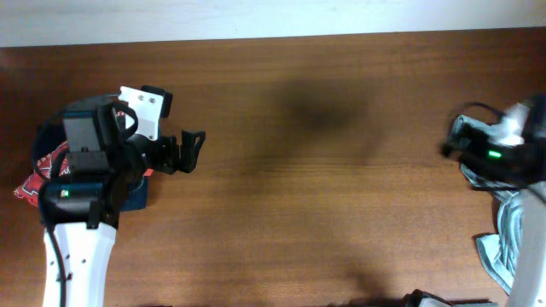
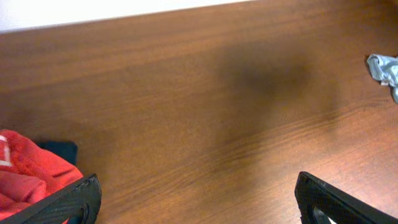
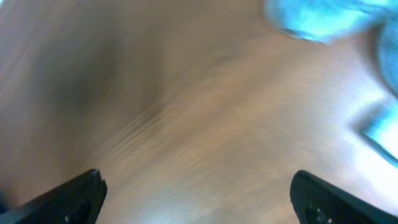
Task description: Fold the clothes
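Observation:
I will swing my right gripper back and to the right in the overhead view, then lower it onto the T-shirt's nearer folds [image 1: 506, 237] [image 3: 387, 129], because its fingers are above bare wood.
The clothes lie in two heaps at the table's ends. A pale grey-teal T-shirt [image 1: 509, 232] is crumpled at the right edge, partly under my right arm [image 1: 490, 155]. In the blurred right wrist view it shows as pale cloth [image 3: 323, 15] at the top right. A red printed shirt [image 1: 38, 175] and a dark navy garment [image 1: 136, 194] lie at the far left, mostly under my left arm. My left gripper [image 1: 192, 151] is open over bare wood, to the right of the red shirt [image 2: 25, 174]. My right gripper [image 3: 196, 199] is open, with nothing between its fingers.
The brown wooden table [image 1: 324, 196] stretches between the two arms, with a white wall strip along its far edge [image 1: 273, 17]. A corner of the pale T-shirt [image 2: 384, 67] shows far across the table in the left wrist view.

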### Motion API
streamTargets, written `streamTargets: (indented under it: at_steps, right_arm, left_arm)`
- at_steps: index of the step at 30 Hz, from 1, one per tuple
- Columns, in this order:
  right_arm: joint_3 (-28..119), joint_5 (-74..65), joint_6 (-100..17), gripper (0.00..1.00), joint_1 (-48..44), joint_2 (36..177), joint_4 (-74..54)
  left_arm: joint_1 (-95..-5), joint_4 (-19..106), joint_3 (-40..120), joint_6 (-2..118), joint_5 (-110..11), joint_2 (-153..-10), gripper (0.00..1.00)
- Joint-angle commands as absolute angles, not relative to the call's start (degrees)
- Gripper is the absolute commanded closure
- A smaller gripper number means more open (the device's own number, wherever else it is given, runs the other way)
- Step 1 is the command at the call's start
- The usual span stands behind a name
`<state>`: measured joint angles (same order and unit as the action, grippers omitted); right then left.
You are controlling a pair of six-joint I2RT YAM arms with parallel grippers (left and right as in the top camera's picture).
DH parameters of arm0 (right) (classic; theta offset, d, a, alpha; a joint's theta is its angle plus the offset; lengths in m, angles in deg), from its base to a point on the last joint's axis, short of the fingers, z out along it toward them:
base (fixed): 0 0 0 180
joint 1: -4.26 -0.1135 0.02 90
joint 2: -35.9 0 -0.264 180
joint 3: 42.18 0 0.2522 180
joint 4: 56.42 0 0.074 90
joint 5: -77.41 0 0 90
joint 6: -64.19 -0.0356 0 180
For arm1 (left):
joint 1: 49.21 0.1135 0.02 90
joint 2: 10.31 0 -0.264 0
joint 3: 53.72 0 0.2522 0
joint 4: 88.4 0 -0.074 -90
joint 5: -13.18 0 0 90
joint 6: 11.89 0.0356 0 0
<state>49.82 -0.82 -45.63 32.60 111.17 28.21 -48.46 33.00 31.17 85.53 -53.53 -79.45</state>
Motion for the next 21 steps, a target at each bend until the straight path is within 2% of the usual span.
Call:
streamTargets:
  at_steps: [1, 8, 13, 21]
  right_arm:
    - [49.44, -4.23, -51.27, 0.01, 45.19, 113.85, 31.03]
    - [40.31, -7.45, -55.46, 0.01, 61.67, 120.39, 26.47]
    - [35.96, -13.33, -57.06, 0.05, 66.28, 124.0, 25.29]
    - [35.52, -17.68, -60.07, 0.04, 72.36, 127.6, 21.55]
  left_arm:
    - [-48.7, 32.63, 32.2, 84.99, -52.16, -81.72, 0.01]
    - [-48.7, 32.72, 32.2, 84.77, -52.13, -84.89, 0.01]
    - [-48.7, 32.67, 32.2, 84.77, -52.13, -85.05, 0.01]
    - [-48.7, 31.93, 32.2, 84.77, -52.09, -85.05, 0.01]
